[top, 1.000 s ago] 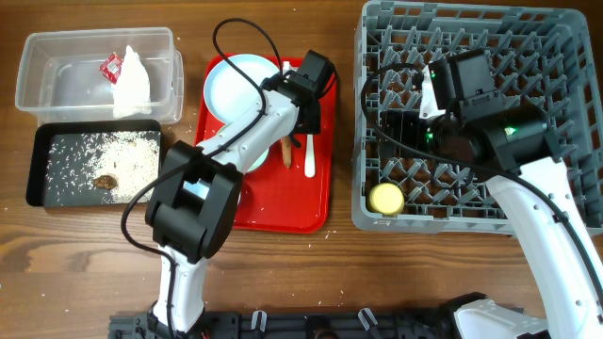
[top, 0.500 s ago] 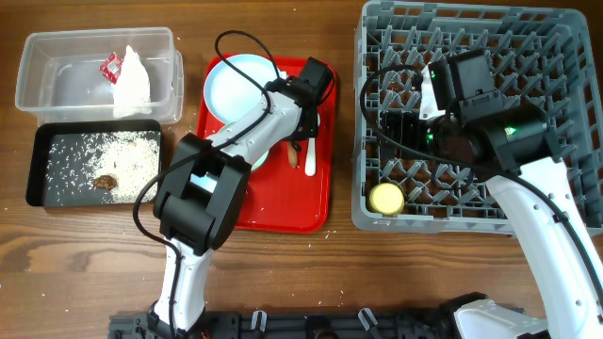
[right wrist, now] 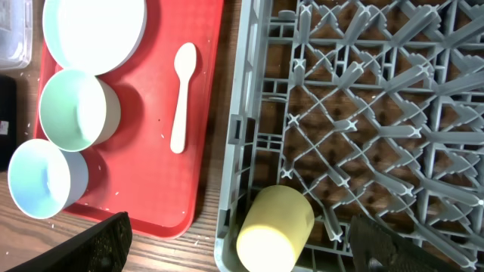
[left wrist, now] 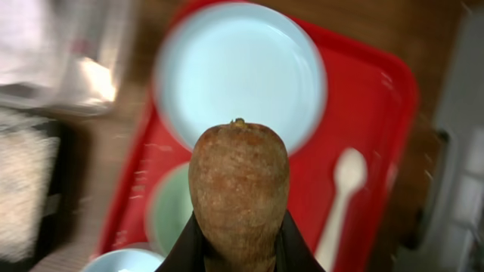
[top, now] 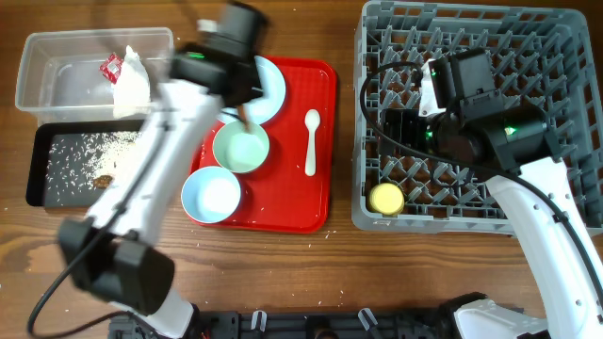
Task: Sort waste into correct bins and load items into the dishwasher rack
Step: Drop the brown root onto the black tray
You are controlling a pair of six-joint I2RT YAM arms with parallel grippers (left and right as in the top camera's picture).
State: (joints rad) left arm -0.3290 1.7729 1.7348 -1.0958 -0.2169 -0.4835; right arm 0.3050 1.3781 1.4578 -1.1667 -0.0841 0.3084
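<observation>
The left gripper swings the food stick to the left in the overhead view next, then down over the rice (top: pixel 96 157) (left wrist: pixel 20 177) in the black tray.
My left gripper (left wrist: pixel 240 253) is shut on the brown food stick (left wrist: pixel 239 189) and holds it in the air over the red tray, between the pale blue plate (top: pixel 270 91) and the green bowl (top: pixel 241 149). A blue bowl (top: pixel 211 195) and the white spoon (top: pixel 311 141) also lie on that tray. My right gripper (right wrist: pixel 246 249) stands open above the yellow cup (right wrist: pixel 274 225), which lies in the front left corner of the grey dishwasher rack (top: pixel 565 56). The clear tub (top: pixel 57 89) holds crumpled paper (top: pixel 132 83) and a red wrapper (top: pixel 112 66). The black tray (top: pixel 42 188) holds rice (top: pixel 108 153) and a brown lump (top: pixel 104 181).
The red tray (top: pixel 301 202) sits between the two bins on the left and the rack on the right. Bare wooden table (top: pixel 301 273) runs along the front. The left arm is blurred in the overhead view.
My left gripper closed on the food stick beside the spoon, lifted it off the red tray and swung left toward the bins. The right arm stayed still.
</observation>
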